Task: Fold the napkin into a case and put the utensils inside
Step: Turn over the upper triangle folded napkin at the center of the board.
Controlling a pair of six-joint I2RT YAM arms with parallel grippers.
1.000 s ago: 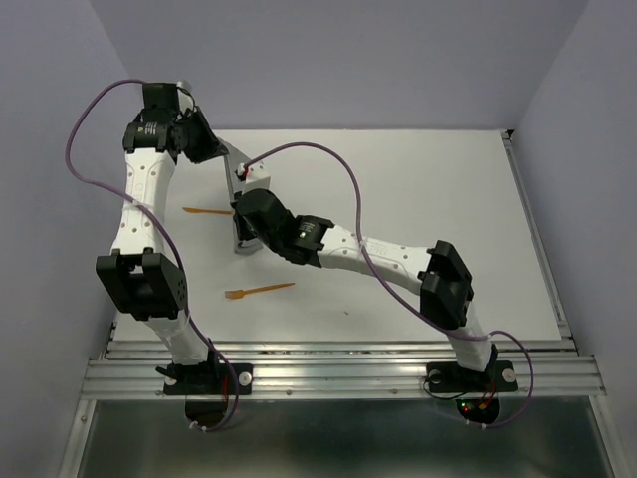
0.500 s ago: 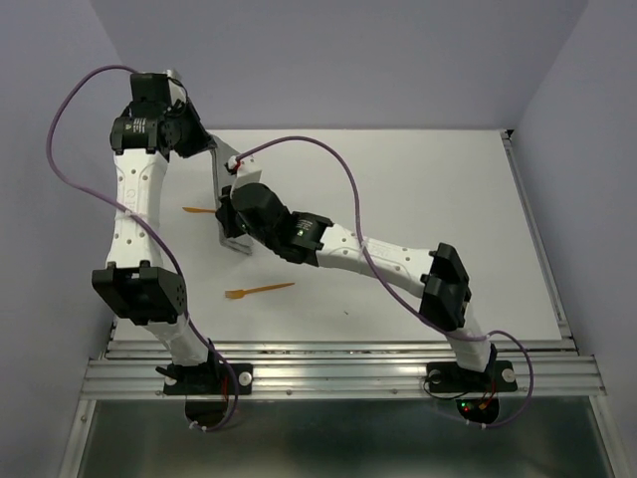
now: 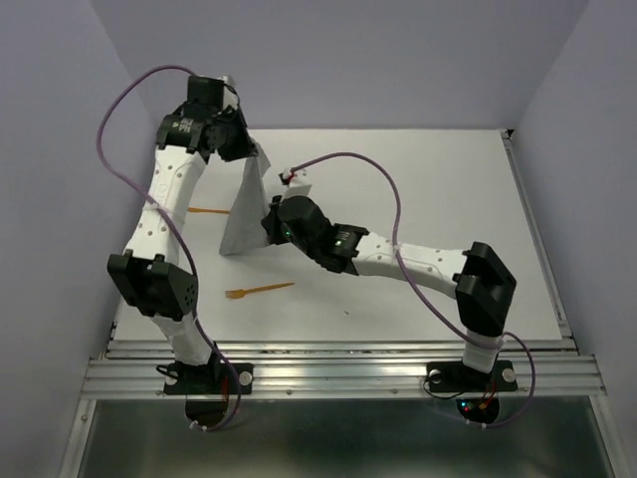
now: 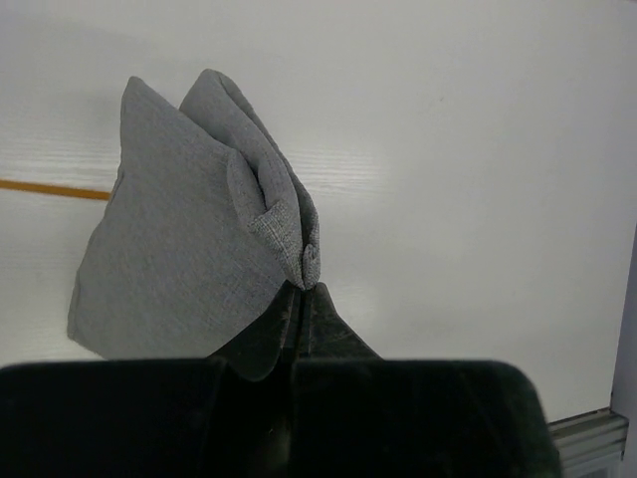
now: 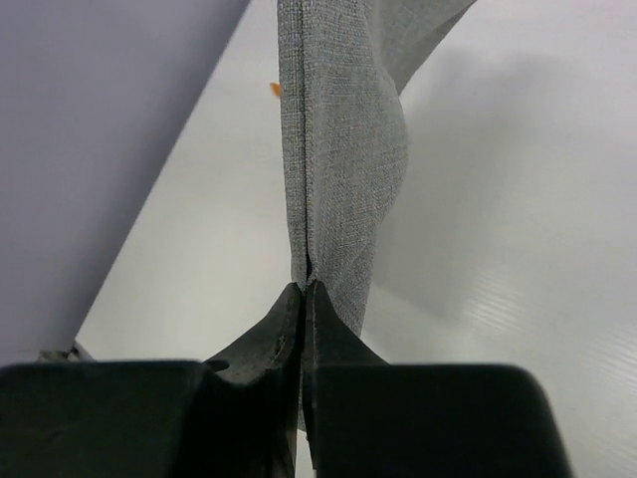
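Observation:
The napkin (image 3: pixel 244 204) still hangs, so the right gripper will go down toward the right in the top view and let go of the napkin's edge on bare tabletop past the fork's handle.
The grey napkin (image 3: pixel 244 204) hangs above the table at back left, held by both grippers. My left gripper (image 3: pixel 254 151) is shut on its upper corner; the left wrist view shows the cloth (image 4: pixel 189 239) pinched at my fingertips (image 4: pixel 307 286). My right gripper (image 3: pixel 269 221) is shut on the napkin's lower right edge; the right wrist view shows the cloth (image 5: pixel 338 149) clamped between the jaws (image 5: pixel 304 289). One orange fork (image 3: pixel 259 291) lies on the table in front of the napkin. The second orange utensil (image 3: pixel 207 210) lies left of the napkin, partly hidden behind it.
The white table (image 3: pixel 428 199) is bounded by purple walls at the back and sides. A metal rail (image 3: pixel 338 363) runs along the near edge. A purple cable (image 3: pixel 348 159) arcs over the right arm.
Both grippers have moved to the right with the napkin. The cloth now hangs spread out as a wider sheet.

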